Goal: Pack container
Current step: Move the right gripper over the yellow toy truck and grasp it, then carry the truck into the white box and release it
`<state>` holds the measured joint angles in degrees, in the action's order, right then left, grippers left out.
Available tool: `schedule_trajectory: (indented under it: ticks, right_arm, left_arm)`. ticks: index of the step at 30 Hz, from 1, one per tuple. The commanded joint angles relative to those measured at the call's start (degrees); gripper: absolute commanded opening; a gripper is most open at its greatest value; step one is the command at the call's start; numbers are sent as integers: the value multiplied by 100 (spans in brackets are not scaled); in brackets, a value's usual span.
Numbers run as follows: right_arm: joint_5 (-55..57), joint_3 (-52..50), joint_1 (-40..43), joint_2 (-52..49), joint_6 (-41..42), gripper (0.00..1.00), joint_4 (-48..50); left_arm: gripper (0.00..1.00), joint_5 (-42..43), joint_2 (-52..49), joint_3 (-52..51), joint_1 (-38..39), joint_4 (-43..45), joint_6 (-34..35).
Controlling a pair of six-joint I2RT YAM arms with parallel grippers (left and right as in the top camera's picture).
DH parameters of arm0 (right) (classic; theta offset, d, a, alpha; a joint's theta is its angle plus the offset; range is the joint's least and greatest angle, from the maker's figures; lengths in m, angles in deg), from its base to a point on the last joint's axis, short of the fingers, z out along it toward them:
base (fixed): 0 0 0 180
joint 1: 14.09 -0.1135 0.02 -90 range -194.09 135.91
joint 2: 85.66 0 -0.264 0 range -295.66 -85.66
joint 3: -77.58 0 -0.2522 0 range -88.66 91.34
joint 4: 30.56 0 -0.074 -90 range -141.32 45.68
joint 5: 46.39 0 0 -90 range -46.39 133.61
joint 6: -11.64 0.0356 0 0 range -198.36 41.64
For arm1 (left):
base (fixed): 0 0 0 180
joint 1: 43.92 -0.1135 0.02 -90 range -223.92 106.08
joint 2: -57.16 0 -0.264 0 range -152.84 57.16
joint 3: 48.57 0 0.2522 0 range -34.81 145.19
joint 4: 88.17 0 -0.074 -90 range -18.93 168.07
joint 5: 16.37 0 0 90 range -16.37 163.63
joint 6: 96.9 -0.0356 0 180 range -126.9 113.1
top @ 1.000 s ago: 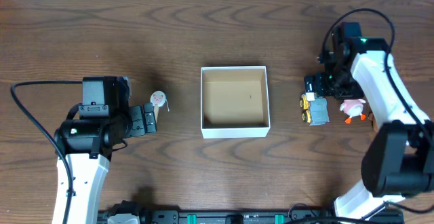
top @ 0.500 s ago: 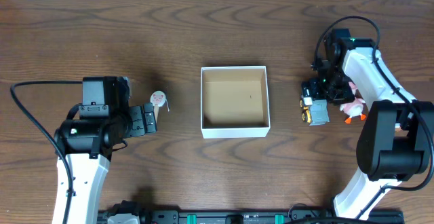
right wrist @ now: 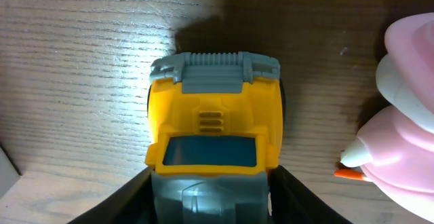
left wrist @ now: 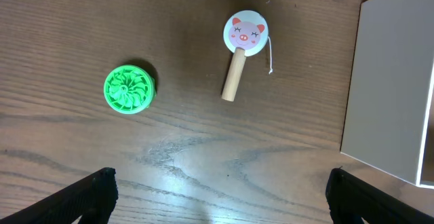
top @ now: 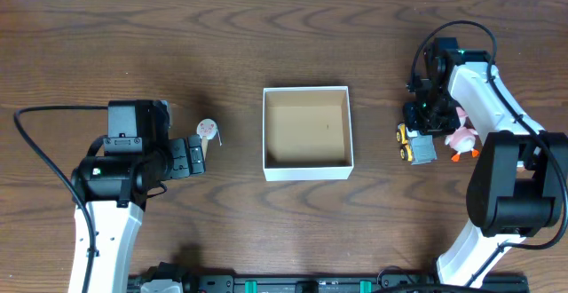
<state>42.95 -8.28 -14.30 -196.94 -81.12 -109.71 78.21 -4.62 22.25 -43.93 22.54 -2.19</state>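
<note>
The container's brown bottom is empty, so my right gripper should next move the truck (top: 415, 145) up, left in the overhead view, to just above that bottom, and then release it.
The container (top: 308, 170), a white-walled box with a brown inside, stands at the table's middle with nothing in it; its white wall (left wrist: 393, 81) fills the right of the left wrist view. To its right lies a yellow and grey toy truck (top: 415, 145). My right gripper (top: 417, 124) hangs over it, and in the right wrist view its fingers press both sides of the truck's (right wrist: 213, 115) grey rear, gripper (right wrist: 211, 190) shut on it. My left gripper (top: 197, 154) is open, its wide gap (left wrist: 217, 197) bare.
A pig-faced wooden paddle (top: 207, 130) lies just beyond the left gripper, with a green disc (left wrist: 129, 88) to the left of the paddle (left wrist: 241, 47). A pink and white bird toy (top: 461, 139) sits close to the truck's right side (right wrist: 407, 115).
My right arm came down over the truck and its jaws narrowed until they met the truck's sides. The left arm has not moved.
</note>
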Motion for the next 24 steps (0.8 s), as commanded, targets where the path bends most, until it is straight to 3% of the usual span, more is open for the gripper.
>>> schedule_trajectory:
  ticks: [1,5,14,20,24]
  right_arm:
    - [-26,-26,-61,-28,-7,47,-2]
    - [-26,-26,-61,-28,2,40,-2]
    - [-26,140,-74,57,282,3,-37]
    - [-26,1029,-446,479,435,1,-531]
    - [-26,1617,-1023,933,1058,1,-566]
  left_arm:
    - [98,57,-4,103,-35,-13,55]
    - [98,57,-4,103,-35,-13,55]
    - [98,57,-4,103,-35,-11,55]
    - [98,57,-4,103,-35,-11,55]
    - [98,57,-4,103,-35,-7,55]
